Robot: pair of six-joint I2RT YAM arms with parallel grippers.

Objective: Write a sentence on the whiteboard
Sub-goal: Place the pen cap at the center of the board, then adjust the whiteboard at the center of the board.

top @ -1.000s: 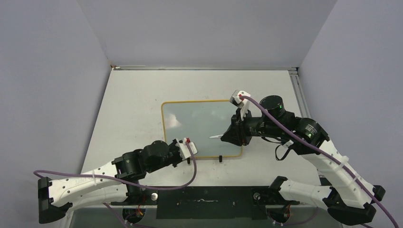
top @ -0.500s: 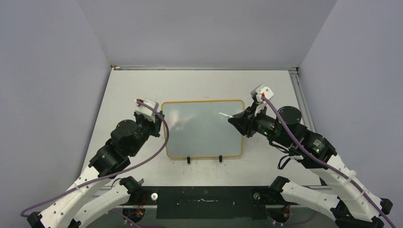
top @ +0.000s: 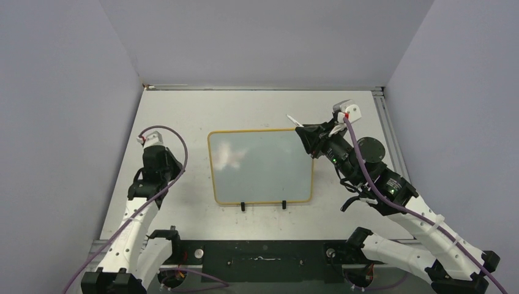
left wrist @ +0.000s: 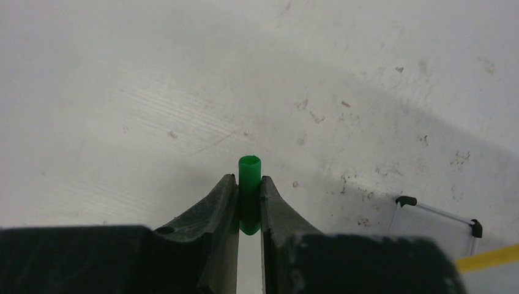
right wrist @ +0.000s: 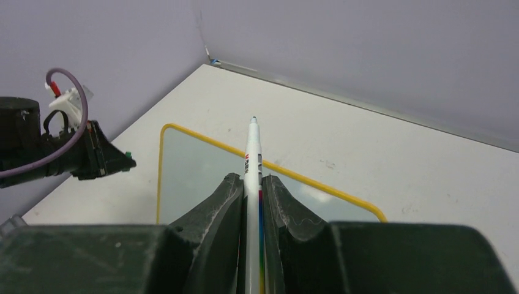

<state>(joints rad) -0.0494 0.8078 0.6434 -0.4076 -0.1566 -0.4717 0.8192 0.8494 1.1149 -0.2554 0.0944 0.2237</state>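
I need to draw my left gripper back next and lower the green marker cap close above the roomy table (top: 188,179) (left wrist: 252,146) beside the whiteboard.
The whiteboard (top: 263,171) lies flat mid-table, yellow-framed, with two black clips (top: 243,206) on its near edge. I see no sentence on its surface, only pale glare. My right gripper (top: 304,131) hangs over the board's far right corner, shut on a white marker (right wrist: 252,153) whose bare dark tip points up and left, off the board. My left gripper (left wrist: 249,187) is over bare table left of the board and is shut on a green marker cap (left wrist: 249,174). The right wrist view shows that cap (right wrist: 127,154) just outside the board's left frame (right wrist: 161,177).
Grey walls close in the table (top: 183,110) on the left, back and right. A metal rail (top: 385,116) runs along the right edge. Purple cables (top: 177,147) loop off both wrists. The black base plate (top: 263,260) sits at the near edge.
The left gripper swung from the board's near left corner, past its far left corner, out to the table left of it. The right gripper carried the marker from the board's right side to its far right corner.
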